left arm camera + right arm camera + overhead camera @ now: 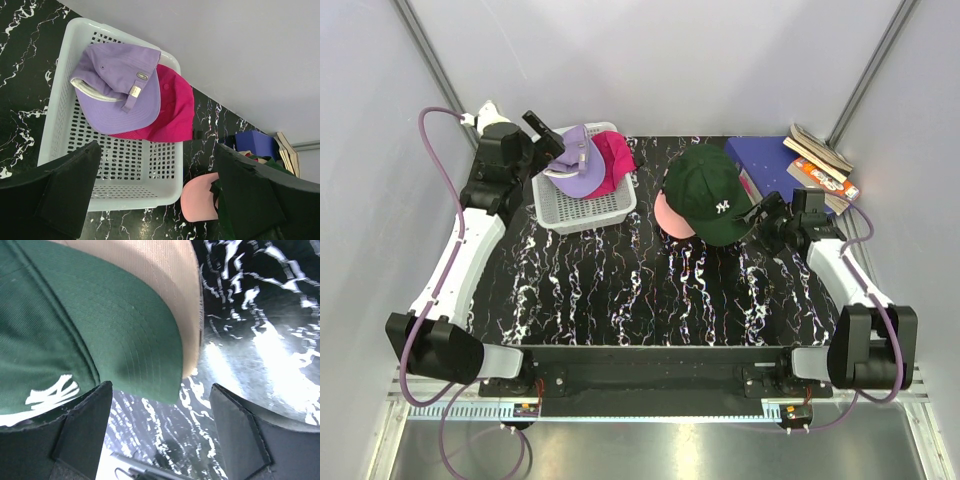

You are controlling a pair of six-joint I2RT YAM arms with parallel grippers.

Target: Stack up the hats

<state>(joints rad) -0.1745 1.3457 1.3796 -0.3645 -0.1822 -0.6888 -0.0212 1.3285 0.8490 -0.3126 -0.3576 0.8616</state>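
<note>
My left gripper will next move down and to the right in the top view, onto the lavender cap's buckled strap [583, 159] [133, 94], because the strap lies uncovered over the cap's rim.
A dark green cap [708, 193] with a white logo sits on top of a light pink cap [670, 217] at the table's back middle. In the right wrist view the green brim [110, 330] lies over a tan brim [170, 285]. A lavender cap [574, 162] lies over a magenta cap [614, 160] in the grey mesh basket [582, 208]; both show in the left wrist view [117, 90] [172, 112]. My left gripper [548, 133] is open and empty above the basket's back left. My right gripper [767, 212] is open, empty, just right of the green brim.
A purple box [760, 160] and a stack of books [820, 160] lie at the back right, behind my right gripper. The basket stands at the back left. White walls enclose the table on three sides.
</note>
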